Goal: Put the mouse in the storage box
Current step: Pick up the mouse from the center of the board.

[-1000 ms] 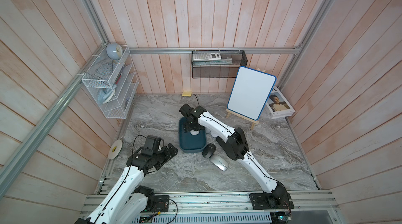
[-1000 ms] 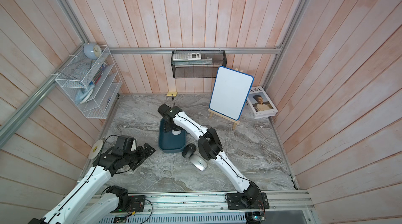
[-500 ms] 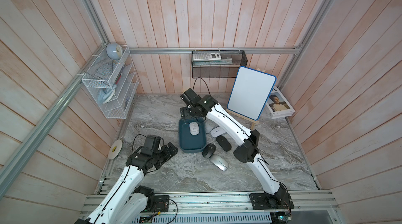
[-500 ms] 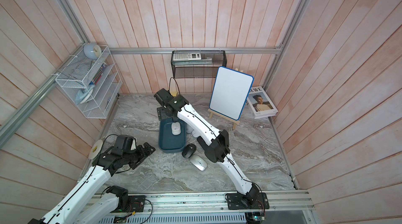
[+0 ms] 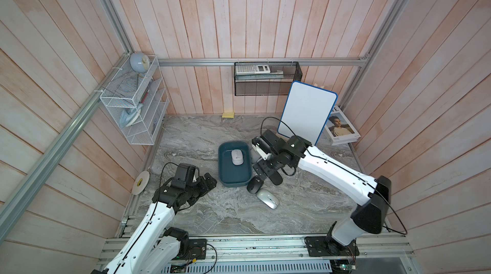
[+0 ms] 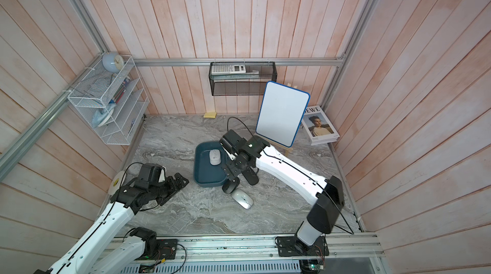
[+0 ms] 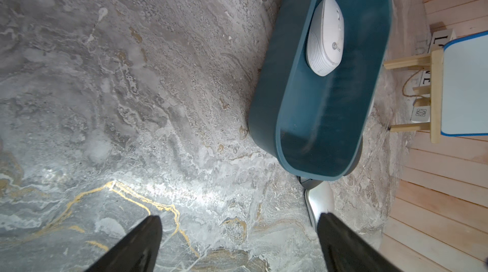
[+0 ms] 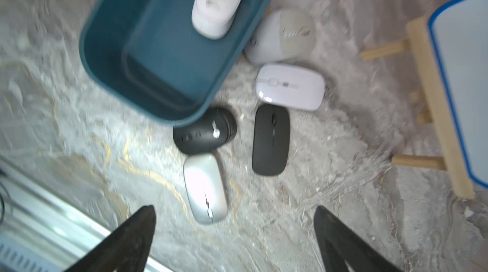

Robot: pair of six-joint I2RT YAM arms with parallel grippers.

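My right gripper draws back and down astride its free near end next and closes, since the round black mouse crowds the silver mouse's far end.
The storage box is a dark teal bin in the middle of the marble table. A white mouse lies inside it, at the far end. My right gripper hangs open and empty above the table, just right of the box. Over at the near left my left gripper is open too, holding nothing, a short way from the box's left wall.
Several more mice lie beside the box: a round black one, a silver one, a flat black one, a flat white one and a grey one. A whiteboard on an easel stands back right.
My right gripper, already open, rose away from the white mouse inside the box and pulled back to the right of the box. The left arm has not moved.
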